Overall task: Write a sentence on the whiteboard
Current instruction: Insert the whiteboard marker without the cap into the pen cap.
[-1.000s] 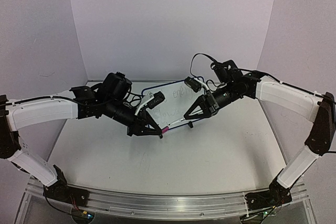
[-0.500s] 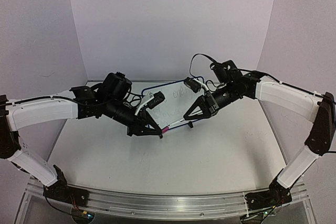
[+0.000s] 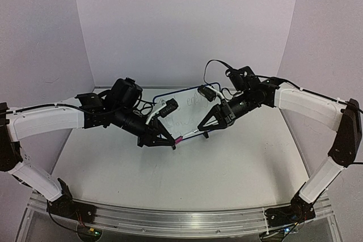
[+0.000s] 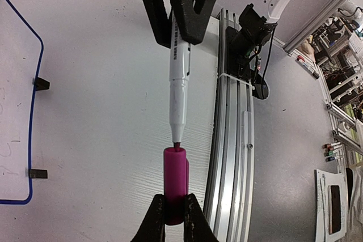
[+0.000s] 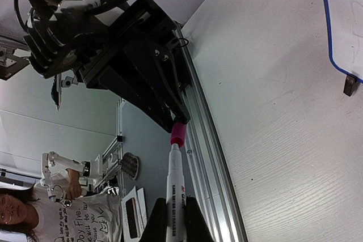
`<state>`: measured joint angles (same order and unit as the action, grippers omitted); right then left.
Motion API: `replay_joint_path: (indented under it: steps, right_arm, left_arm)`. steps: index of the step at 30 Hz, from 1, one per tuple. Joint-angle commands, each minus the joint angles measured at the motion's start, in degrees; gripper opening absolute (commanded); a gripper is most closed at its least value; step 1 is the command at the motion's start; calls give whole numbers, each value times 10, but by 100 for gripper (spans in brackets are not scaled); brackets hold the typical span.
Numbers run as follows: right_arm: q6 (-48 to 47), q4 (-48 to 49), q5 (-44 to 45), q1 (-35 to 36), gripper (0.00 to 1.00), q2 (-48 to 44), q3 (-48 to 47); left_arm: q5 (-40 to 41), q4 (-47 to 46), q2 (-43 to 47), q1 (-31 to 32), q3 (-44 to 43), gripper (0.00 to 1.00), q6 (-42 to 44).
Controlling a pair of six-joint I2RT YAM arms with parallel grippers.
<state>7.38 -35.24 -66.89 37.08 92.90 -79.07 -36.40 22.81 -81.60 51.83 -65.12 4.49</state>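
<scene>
My right gripper pushes toward the cap's opening next, at the marker's tip, then lowers onto the bare tabletop in front of the board (image 3: 166, 164) and releases.
The whiteboard (image 3: 182, 111), blue-framed with black feet, lies flat at the back middle of the table; faint handwritten words in two lines (image 3: 195, 101) show on it. Its corner shows in the left wrist view (image 4: 14, 140) and the right wrist view (image 5: 346, 21). My left gripper (image 3: 174, 143) is shut on a pink marker cap (image 4: 175, 185). My right gripper (image 3: 201, 127) is shut on the white marker body (image 5: 174, 196). The marker (image 4: 180, 83) points at the cap (image 5: 178, 134); its tip is just at the cap's mouth, above the table in front of the board.
The grey table (image 3: 187, 179) runs to an aluminium rail (image 3: 181, 219) at the near edge. Purple walls (image 3: 181, 26) close in the back and both sides. Black cables (image 3: 212, 66) loop above the right wrist.
Both arms have held nearly still. The right gripper with the marker has shifted very slightly toward the cap.
</scene>
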Motion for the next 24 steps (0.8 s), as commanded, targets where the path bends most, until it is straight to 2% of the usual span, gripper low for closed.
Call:
replay_joint_path:
  steps: [1,24]
  right_arm:
    - [-12,-3,-11,4,0,4,-4]
    - [-28,-19,-37,20,0,51,-42]
  left_arm:
    - [-9,-23,18,3,-6,0,5]
    - [-33,31,-25,3,-66,0,37]
